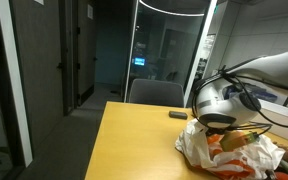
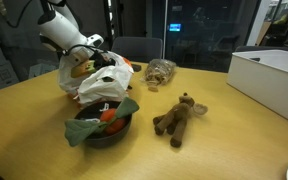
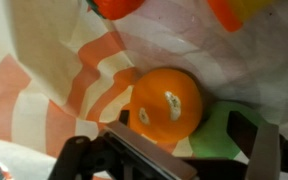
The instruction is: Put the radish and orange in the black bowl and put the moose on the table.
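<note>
Next, my gripper moves further down into the bag, over the orange's middle (image 3: 166,106), and closes on it, because the orange lies uncovered between my open fingers.
The orange (image 3: 166,103) lies inside a white and orange plastic bag (image 2: 99,88), next to something green (image 3: 220,128). My gripper (image 3: 184,140) is open, down in the bag, with one finger on each side of the orange and not closed on it. In both exterior views the gripper (image 2: 92,60) (image 1: 220,120) reaches into the bag (image 1: 234,150). The black bowl (image 2: 116,136) stands in front of the bag and holds the red radish (image 2: 108,115) with its green leaves. The brown moose (image 2: 177,118) lies on the table right of the bowl.
A white box (image 2: 274,75) stands at the table's right side. A clear bag of brownish items (image 2: 160,71) lies behind the moose. A small dark object (image 1: 178,115) lies on the wooden table (image 1: 134,140). Other orange and red items (image 3: 119,6) are in the bag.
</note>
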Motion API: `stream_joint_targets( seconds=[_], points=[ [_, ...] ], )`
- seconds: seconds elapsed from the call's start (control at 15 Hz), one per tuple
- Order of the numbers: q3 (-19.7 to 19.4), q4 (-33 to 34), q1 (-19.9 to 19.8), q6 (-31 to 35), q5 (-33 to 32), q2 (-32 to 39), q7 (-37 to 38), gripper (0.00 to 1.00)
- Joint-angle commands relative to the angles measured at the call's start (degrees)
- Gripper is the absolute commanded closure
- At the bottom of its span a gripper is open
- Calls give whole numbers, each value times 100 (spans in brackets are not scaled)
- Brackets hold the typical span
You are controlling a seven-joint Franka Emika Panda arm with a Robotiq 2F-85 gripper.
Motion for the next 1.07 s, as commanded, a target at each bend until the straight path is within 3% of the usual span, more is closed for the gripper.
stream_joint_targets(
  seconds=[0.0,0.73,1.0],
  points=[
    [254,968,-316,492,606,503,-902,0],
    [1384,2285,-1592,510,1840,1155,-2709,0],
    [1404,2636,-1684,729,1734,1398,-2736,0]
  ],
)
